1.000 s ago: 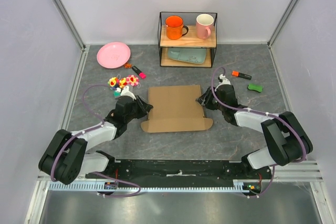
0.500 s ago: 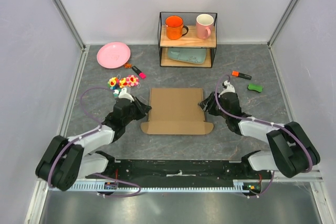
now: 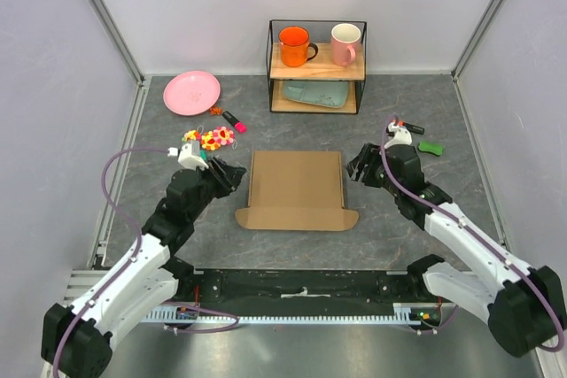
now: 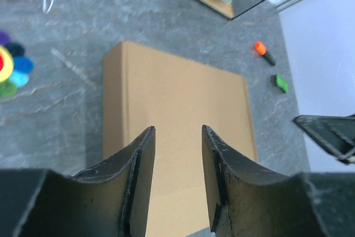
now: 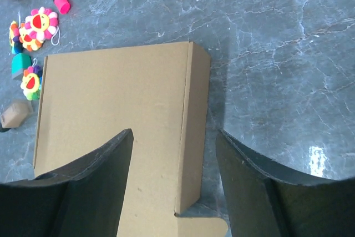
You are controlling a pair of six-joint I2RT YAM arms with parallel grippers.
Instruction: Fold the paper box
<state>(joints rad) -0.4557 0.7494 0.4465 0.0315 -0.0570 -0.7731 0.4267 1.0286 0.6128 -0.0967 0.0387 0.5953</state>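
I will next lower my right gripper's open fingers back to the flap's rounded end (image 3: 352, 219) (image 5: 207, 226) and close them, because that end sticks out below and back, past the side of the box.
The paper box (image 3: 297, 185) lies flat in the middle of the table, plain brown, with a wider rounded flap (image 3: 298, 218) sticking out along its near edge. My left gripper (image 3: 229, 173) hovers just off its left side, open; in the left wrist view the box (image 4: 177, 92) shows past the gap of the open gripper (image 4: 178, 129), with nothing between the fingers. My right gripper (image 3: 359, 167) hangs just off the right side, open too. In the right wrist view the box (image 5: 111, 104) and its upright right wall (image 5: 194, 131) lie below the wide gap of that gripper (image 5: 173, 133).
A wire shelf (image 3: 316, 66) at the back holds an orange mug (image 3: 294, 45), a pink mug (image 3: 345, 43) and a teal dish below. A pink plate (image 3: 191, 92), a pink marker (image 3: 233, 120) and flower toys (image 3: 208, 138) lie back left; an orange marker (image 3: 409, 126) and a green piece (image 3: 431, 147) lie at the right.
Both grippers have drawn back from the box's sides and lifted, and both have opened wider. The box has settled flat, shifted slightly.
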